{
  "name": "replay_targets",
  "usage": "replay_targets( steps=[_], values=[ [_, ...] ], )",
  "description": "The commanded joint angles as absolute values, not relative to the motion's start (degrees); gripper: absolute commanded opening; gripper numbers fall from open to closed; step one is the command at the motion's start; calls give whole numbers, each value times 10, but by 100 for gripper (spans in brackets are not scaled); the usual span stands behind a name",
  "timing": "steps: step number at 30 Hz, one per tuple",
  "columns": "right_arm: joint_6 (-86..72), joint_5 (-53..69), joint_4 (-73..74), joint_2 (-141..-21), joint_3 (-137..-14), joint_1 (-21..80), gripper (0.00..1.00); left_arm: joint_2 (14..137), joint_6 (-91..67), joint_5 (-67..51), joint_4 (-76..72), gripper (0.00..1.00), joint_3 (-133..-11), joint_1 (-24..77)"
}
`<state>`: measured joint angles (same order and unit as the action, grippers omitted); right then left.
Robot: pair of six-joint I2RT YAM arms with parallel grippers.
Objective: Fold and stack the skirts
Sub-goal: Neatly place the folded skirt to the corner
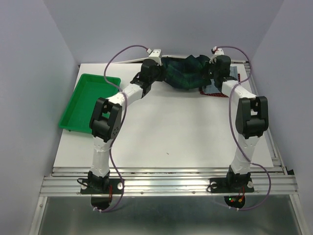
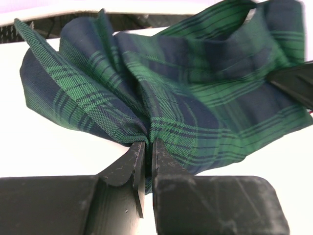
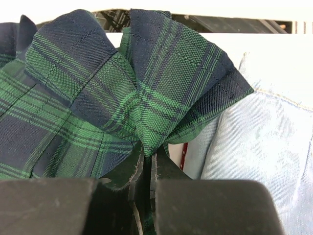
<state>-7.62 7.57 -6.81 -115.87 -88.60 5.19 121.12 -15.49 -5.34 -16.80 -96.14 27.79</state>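
I will carry the plaid skirt with my right gripper to the right in the top view, then down past the denim skirt's outer edge (image 1: 237, 77), and release it where the stack lies.
The green-and-navy plaid skirt (image 1: 186, 72) hangs bunched between my two grippers at the far edge of the table. My left gripper (image 1: 150, 68) is shut on the skirt's left end (image 2: 146, 142), cloth pinched between the fingers. My right gripper (image 1: 218, 66) is shut on its right end (image 3: 149, 152). The folded light blue denim skirt (image 3: 264, 147) lies just right of and under my right gripper, also seen in the top view (image 1: 234, 74). The red dotted skirt (image 1: 211, 93) peeks out beneath it, a sliver in the right wrist view (image 3: 183, 156).
A bright green plastic tray (image 1: 88, 100) sits at the table's left edge. The white table top (image 1: 166, 132) spreads between the arms. A metal rail (image 1: 166, 183) runs along the near edge by the arm bases.
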Motion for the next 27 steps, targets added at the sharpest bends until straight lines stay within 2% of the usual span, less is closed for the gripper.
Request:
replay_targets(
  steps=[1,12,19,27],
  values=[
    [-94,82,-129,-1161,-971,35,1,1206,-153,-74,-262,0,-1011,280],
    [-96,83,-134,-1137,-1048,-39,1,1277,-127,-126,-294,0,-1162,309],
    [-98,101,-143,-1116,-1041,-128,1,1351,-125,-172,-356,0,-1244,352],
    [-76,142,-177,-1124,-984,-191,1,1443,-126,-150,-424,0,-1310,391]
  ],
)
